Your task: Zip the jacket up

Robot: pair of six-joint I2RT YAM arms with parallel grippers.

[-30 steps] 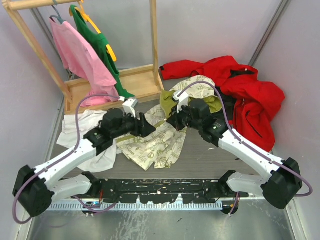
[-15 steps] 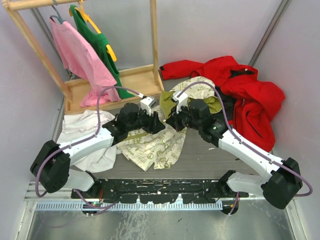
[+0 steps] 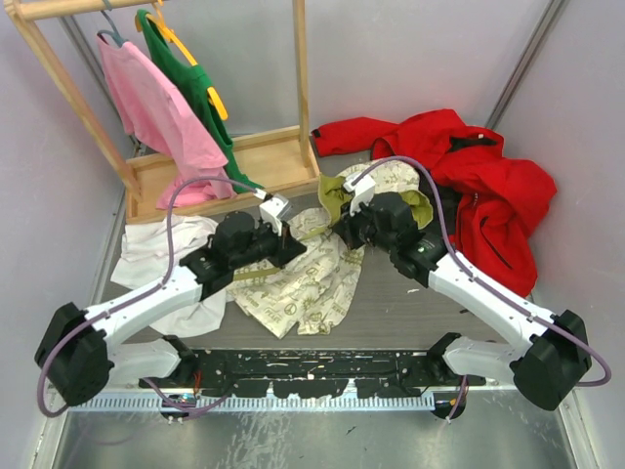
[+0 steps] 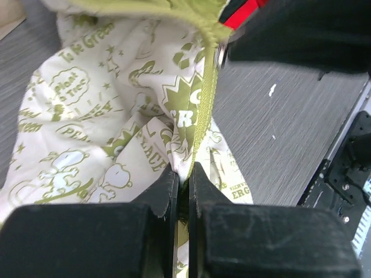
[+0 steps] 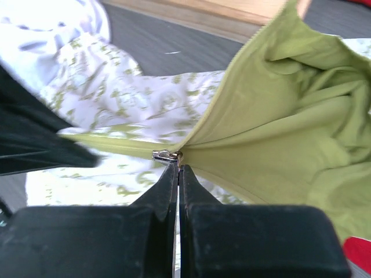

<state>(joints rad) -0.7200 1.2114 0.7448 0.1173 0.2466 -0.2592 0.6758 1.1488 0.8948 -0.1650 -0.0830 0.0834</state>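
Observation:
The olive edges beyond the slider are still spread open, so my right gripper will next pull the slider along, away from the left gripper toward the red jacket.
The jacket lies crumpled mid-table, cream printed side up, with its olive hood behind my right arm. My left gripper is shut on the jacket's olive zip seam, which runs taut from its fingertips up toward the right gripper. In the right wrist view my right gripper is shut on the pull of the silver zipper slider, where the two olive edges meet. The two grippers stand close together, left gripper below the slider.
A bright red jacket is piled at the back right. A white garment lies under my left arm. A wooden rack at the back left holds a pink top and a green one.
My left gripper has closed on the zip seam, and the left arm swung in toward the right gripper, then drew back a little. The right gripper has stayed shut on the pull.

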